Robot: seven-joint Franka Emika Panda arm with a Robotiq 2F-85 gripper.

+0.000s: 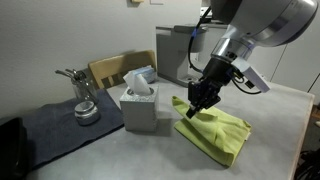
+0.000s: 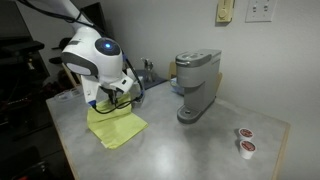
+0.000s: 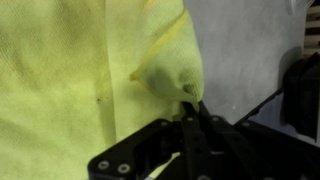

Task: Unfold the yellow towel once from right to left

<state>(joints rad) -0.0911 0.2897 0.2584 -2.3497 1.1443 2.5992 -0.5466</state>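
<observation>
The towel (image 1: 220, 134) is still folded, so I will carry its pinched corner with my gripper past the fold toward the bare tabletop by the tissue box and let go of it.
The yellow towel (image 1: 220, 134) lies on the grey table in both exterior views (image 2: 117, 127). It is pale lime-yellow and folded. My gripper (image 1: 199, 105) is low over the towel's edge nearest the tissue box. In the wrist view the fingers (image 3: 191, 108) are closed together on a pinched-up fold of the towel (image 3: 165, 70), which rises in a small peak. In an exterior view the gripper (image 2: 118, 100) sits at the towel's far edge, partly hidden by the arm.
A grey tissue box (image 1: 139, 104) stands just beside the towel. A dark grey-blue mat (image 1: 60, 128) holds a metal tin (image 1: 84, 105). A coffee machine (image 2: 195, 86) and two coffee pods (image 2: 244, 140) stand on the table. A chair (image 1: 120, 68) is behind.
</observation>
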